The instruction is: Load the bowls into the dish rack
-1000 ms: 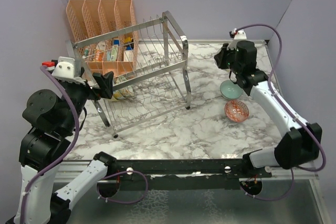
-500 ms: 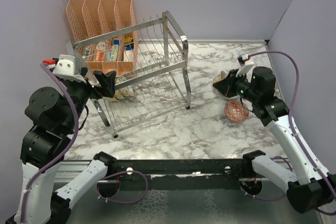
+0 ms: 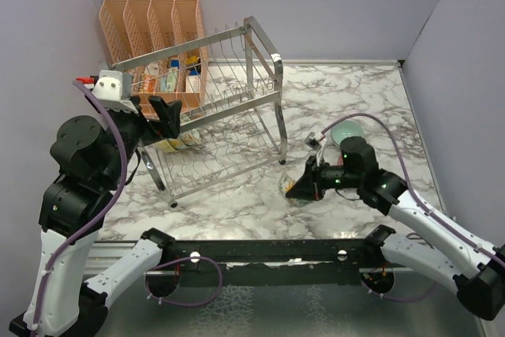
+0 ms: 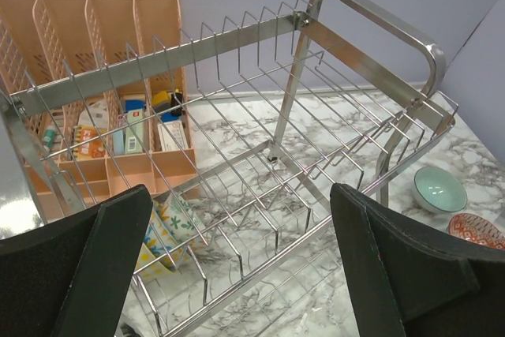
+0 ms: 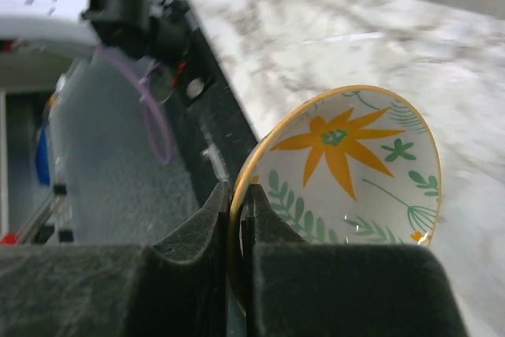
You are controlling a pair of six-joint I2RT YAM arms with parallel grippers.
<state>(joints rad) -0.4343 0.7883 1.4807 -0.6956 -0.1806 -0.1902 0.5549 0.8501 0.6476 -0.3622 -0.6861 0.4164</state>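
Note:
My right gripper will carry my bowl outward and left in the top view to empty wires of the dish rack beside the flowered bowl [image 4: 167, 222] and release it.
My right gripper [image 5: 237, 219] is shut on the rim of a white bowl with an orange flower and green leaves [image 5: 355, 171]. It holds this bowl [image 3: 293, 190] tilted, low over the marble in front of the dish rack [image 3: 225, 112]. A teal bowl [image 3: 349, 129] sits on the table behind the right arm, and the left wrist view shows it [image 4: 439, 189] beside a red-orange bowl [image 4: 477, 230]. A blue-yellow flowered bowl [image 4: 167, 222] stands in the rack's lower tier [image 4: 260, 203]. My left gripper [image 4: 237, 274] hangs open above the rack's left end [image 3: 162, 116], holding nothing.
A peach-orange plastic organizer [image 3: 154, 29] with small items stands behind the rack against the back wall. Purple walls close in the left, back and right sides. The rack's tall end frame [image 3: 268, 76] rises near the table's middle.
My right arm has swung from the back right toward the front middle, carrying the orange-flower bowl. The left arm has shifted slightly over the rack.

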